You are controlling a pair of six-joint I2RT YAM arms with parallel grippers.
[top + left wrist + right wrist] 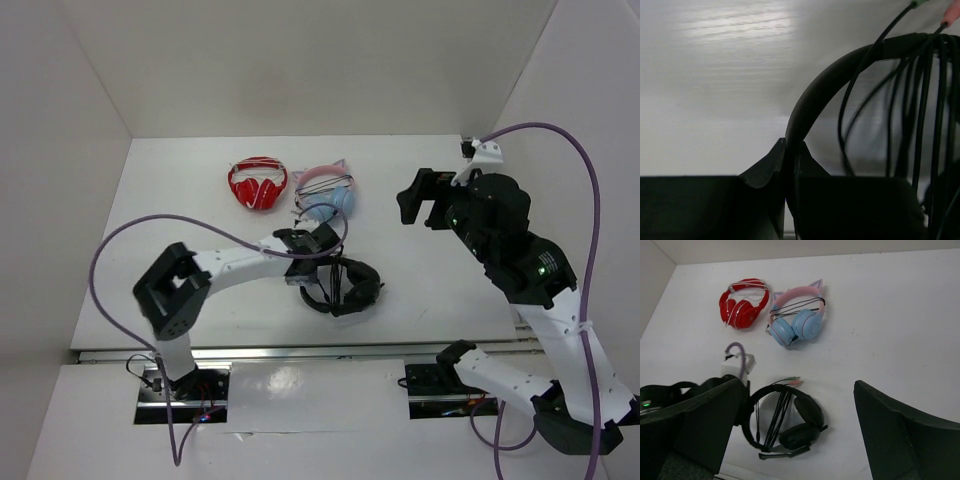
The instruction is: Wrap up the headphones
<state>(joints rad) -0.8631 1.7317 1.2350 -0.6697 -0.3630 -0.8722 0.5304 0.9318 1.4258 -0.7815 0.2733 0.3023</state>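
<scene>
I will next drag the headband (840,70) to the right in the top view with my left gripper and let go of it, because the bare tabletop past the earcups is that way.
The black headphones (345,288) lie on the white table, earcups folded together, with the mic boom at the near side. The thin black cable (777,415) runs in several strands across the headband loop. Its green and pink plugs (794,381) stick out at the top. My left gripper (312,265) is shut on the headband (840,70), which passes between its fingers (765,165); cable strands (920,110) hang to the right. My right gripper (425,200) is open and empty, raised well above and to the right of the headphones (805,427).
Red headphones (258,185) and light blue and pink cat-ear headphones (325,195) lie side by side behind the black set, also seen in the right wrist view as the red pair (742,310) and the cat-ear pair (797,322). White walls close in the table at the back and both sides.
</scene>
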